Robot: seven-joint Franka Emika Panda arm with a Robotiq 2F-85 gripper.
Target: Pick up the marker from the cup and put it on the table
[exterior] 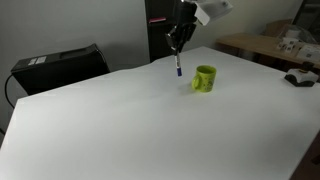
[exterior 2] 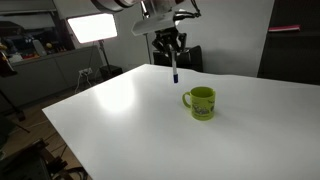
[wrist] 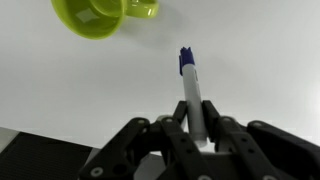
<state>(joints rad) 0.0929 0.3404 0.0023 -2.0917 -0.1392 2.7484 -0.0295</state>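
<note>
The gripper eases down and away from the cup (exterior: 204, 78) onto the bare white tabletop beside it next. It releases the marker there, because that spot is empty.
My gripper (exterior: 177, 44) (exterior 2: 171, 50) (wrist: 196, 127) is shut on the marker (exterior: 178, 66) (exterior 2: 173, 70) (wrist: 191, 88), holding its white barrel with the dark blue cap pointing down. The marker hangs above the white table (exterior: 120, 120) (exterior 2: 130, 120), clear of the lime-green cup (exterior: 204, 78) (exterior 2: 199, 102). The cup stands upright beside it with its handle showing. In the wrist view the cup (wrist: 100, 15) lies at the top left, its opening empty.
A black case (exterior: 55, 68) sits beyond the table's far edge. A wooden table with clutter (exterior: 275, 45) stands at the back. A dark object (exterior: 300, 78) lies near the table's edge. A bright lamp (exterior 2: 90, 27) and shelves stand behind.
</note>
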